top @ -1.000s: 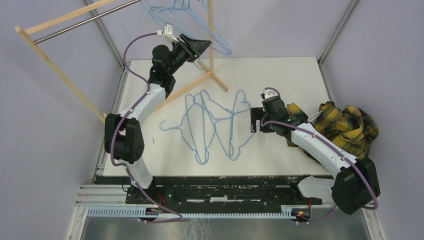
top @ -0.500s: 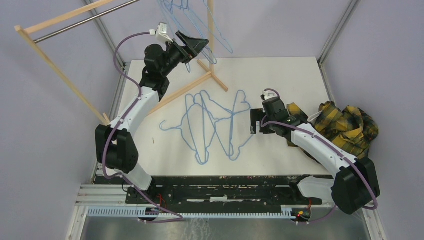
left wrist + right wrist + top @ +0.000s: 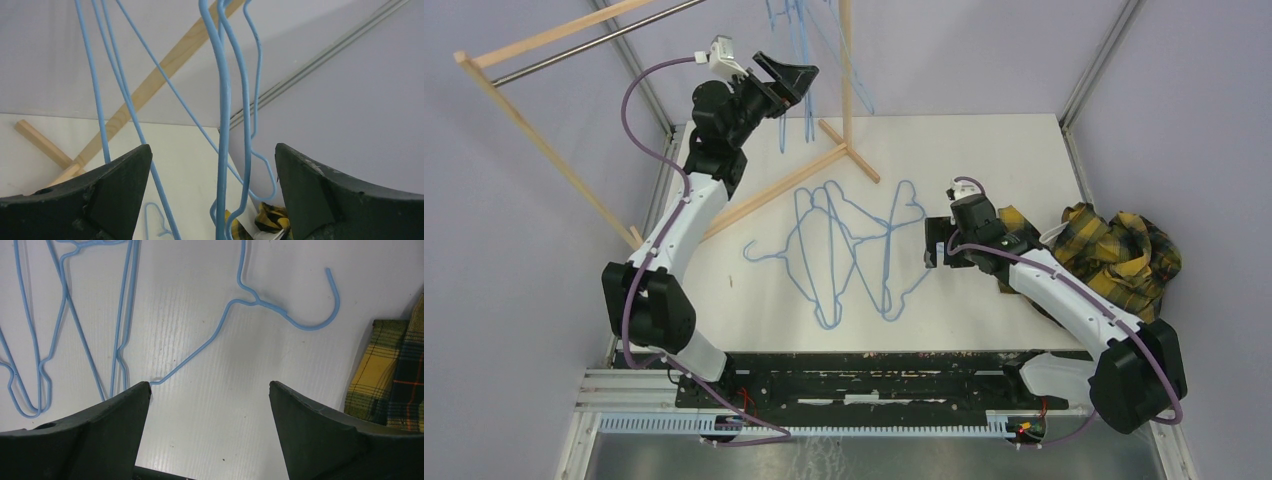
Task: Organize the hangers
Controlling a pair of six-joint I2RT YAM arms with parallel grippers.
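My right gripper moves down and eases outward onto the near shoulder wire beside the hanger's neck next, since the hanger's hook lies ahead of my open fingers.
Several light-blue wire hangers (image 3: 854, 250) lie overlapping on the white table (image 3: 984, 150). More hangers (image 3: 782, 125) hang from the rack at the top, seen nearly edge-on. My left gripper (image 3: 789, 72) is raised beside them and open. In the left wrist view (image 3: 212, 160) the hanging wires (image 3: 223, 115) run down between the fingers, with no pinch on them. My right gripper (image 3: 930, 245) is open and empty, low over the table just right of the pile. In the right wrist view (image 3: 210, 390) one hanger's hook (image 3: 320, 320) lies ahead, with the other hangers (image 3: 75, 315) to the left.
A wooden rack with a metal rod (image 3: 574, 45) stands at the back left; its upright post (image 3: 846, 70) and floor bars (image 3: 774, 190) reach onto the table. A yellow plaid shirt (image 3: 1114, 250) lies at the right edge and shows in the right wrist view (image 3: 395, 365).
My left arm has lifted and swung back to the left. The hanging hangers have turned from broad-on to nearly edge-on. The right arm and the pile have not moved.
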